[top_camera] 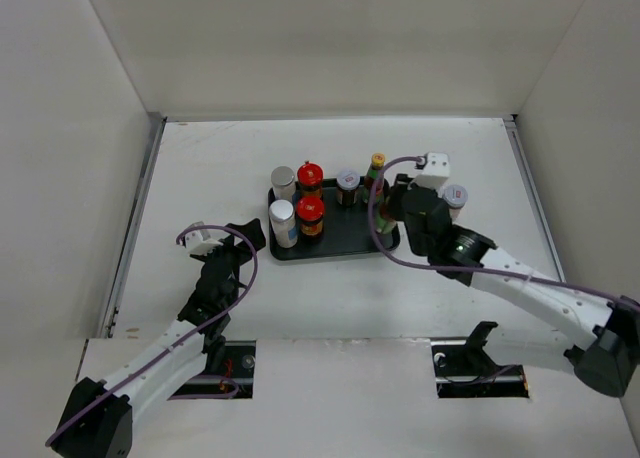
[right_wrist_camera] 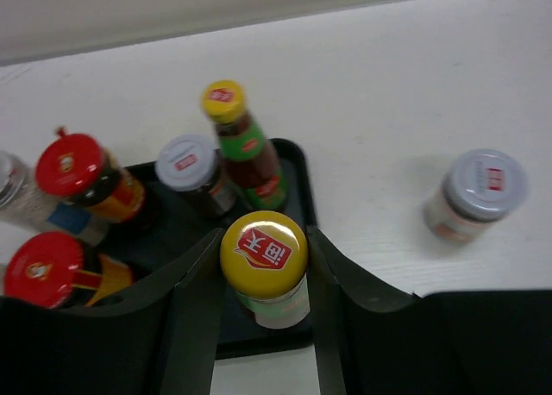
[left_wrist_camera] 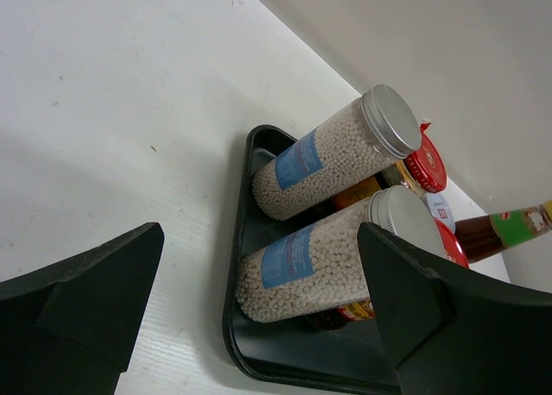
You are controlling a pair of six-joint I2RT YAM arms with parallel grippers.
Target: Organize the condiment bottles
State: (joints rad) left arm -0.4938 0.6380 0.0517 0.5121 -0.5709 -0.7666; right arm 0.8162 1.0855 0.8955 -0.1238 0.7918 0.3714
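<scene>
My right gripper should next carry its yellow-capped bottle left in the top view, onto the empty bottom of the tray beside the nearer red-capped jar [right_wrist_camera: 159, 250].
A dark tray [top_camera: 346, 238] carries several condiment bottles: two white shakers [top_camera: 283, 222], two red-capped jars [top_camera: 310, 214], a white-capped jar [top_camera: 347, 184] and a slim yellow-capped bottle [top_camera: 375, 170]. My right gripper [right_wrist_camera: 263, 266] is shut on another yellow-capped bottle [right_wrist_camera: 264, 250], upright over the tray's near right corner [right_wrist_camera: 297, 166]; whether its base rests on the tray is hidden. One grey-capped jar [right_wrist_camera: 477, 193] stands on the table right of the tray. Left of the tray, my left gripper [left_wrist_camera: 259, 313] is open and holds nothing, facing the nearer white shaker [left_wrist_camera: 315, 270].
White walls close in the table at the back and on both sides. The right arm's purple cable [top_camera: 372, 218] loops over the tray's right end. The table's near edge has two cut-outs at the arm bases [top_camera: 235, 363].
</scene>
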